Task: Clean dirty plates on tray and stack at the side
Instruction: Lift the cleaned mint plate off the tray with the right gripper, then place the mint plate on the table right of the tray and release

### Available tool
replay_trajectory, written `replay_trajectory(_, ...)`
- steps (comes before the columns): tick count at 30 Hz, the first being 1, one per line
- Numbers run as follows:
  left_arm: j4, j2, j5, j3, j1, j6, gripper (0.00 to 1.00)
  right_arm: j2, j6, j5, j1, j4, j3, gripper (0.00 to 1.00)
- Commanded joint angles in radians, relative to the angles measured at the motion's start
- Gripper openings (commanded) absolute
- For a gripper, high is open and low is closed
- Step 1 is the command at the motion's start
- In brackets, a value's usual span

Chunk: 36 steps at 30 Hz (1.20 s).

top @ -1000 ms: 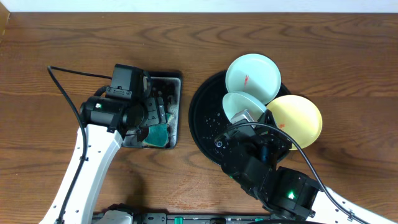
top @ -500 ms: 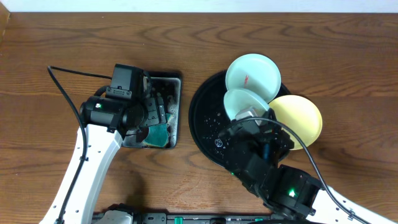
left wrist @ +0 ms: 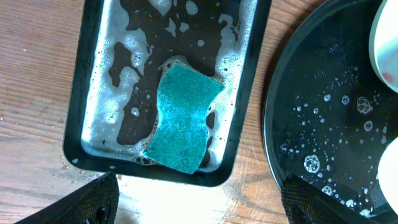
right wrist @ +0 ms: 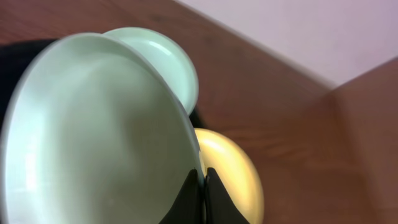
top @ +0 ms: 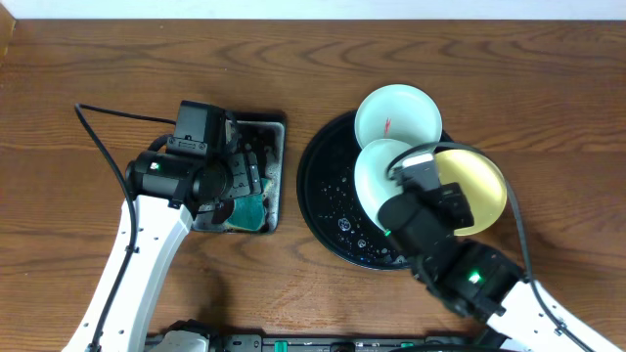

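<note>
I will swing my right gripper past the yellow plate to bare wood, which lies below and to its right in the overhead view, then lower and release the pale mint plate's rim.
My right gripper (right wrist: 202,186) is shut on the rim of a pale mint plate (right wrist: 93,137), which hangs tilted above the round black tray (top: 328,196). Overhead, this held plate (top: 377,176) overlaps a second mint plate (top: 396,115) that carries a red smear and rests on the tray's far rim. A pale yellow plate (top: 481,186) lies at the tray's right edge, partly under my right arm. My left gripper (left wrist: 199,202) is open and empty, hovering over the near end of the sponge tray.
A small rectangular black tray (left wrist: 74,124) left of the round tray holds soapy foam and a teal sponge (left wrist: 183,118). Soap bubbles dot the round tray's floor (left wrist: 323,124). A black cable (top: 98,137) trails from the left arm. Bare wood surrounds both trays.
My right arm has swung to the right and lowered the mint plate, which now stands lower and less tilted. The left arm has not moved.
</note>
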Motion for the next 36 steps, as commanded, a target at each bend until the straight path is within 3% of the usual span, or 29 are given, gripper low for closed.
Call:
replay_trajectory(1,-0.002,0.0,-0.002,0.006,0.004,0.009,0.84,-0.061,0.146,-0.304,-0.148,0.014,0.026,0.01)
replay_trajectory(5,-0.002,0.0,-0.002,0.006,0.004,0.009,0.84,-0.116,0.146,-0.661,-0.438,0.016,0.026,0.01)
replay_trajectory(11,-0.002,0.0,-0.002,0.005,0.004,0.009,0.84,-0.119,0.159,-1.115,-1.004,0.01,0.026,0.01)
replay_trajectory(14,-0.002,0.0,-0.002,0.005,0.004,0.009,0.84,-0.081,0.212,-1.207,-1.257,0.02,0.026,0.01)
replay_trajectory(19,-0.002,0.0,-0.002,0.006,0.004,0.009,0.84,0.072,0.334,-1.188,-1.601,0.035,0.026,0.01)
replay_trajectory(23,-0.002,0.0,-0.002,0.006,0.004,0.009,0.84,0.209,0.341,-1.151,-1.716,0.06,0.026,0.01)
replay_trajectory(28,-0.002,0.0,-0.002,0.005,0.004,0.009,0.84,0.383,0.321,-1.108,-1.75,0.079,0.026,0.03)
replay_trajectory(32,-0.002,0.0,-0.002,0.005,0.004,0.009,0.84,0.423,0.242,-1.123,-1.74,0.12,0.026,0.25)
replay_trajectory(36,-0.002,0.0,-0.002,0.005,0.004,0.009,0.84,0.392,0.171,-1.363,-1.703,0.161,0.027,0.42)
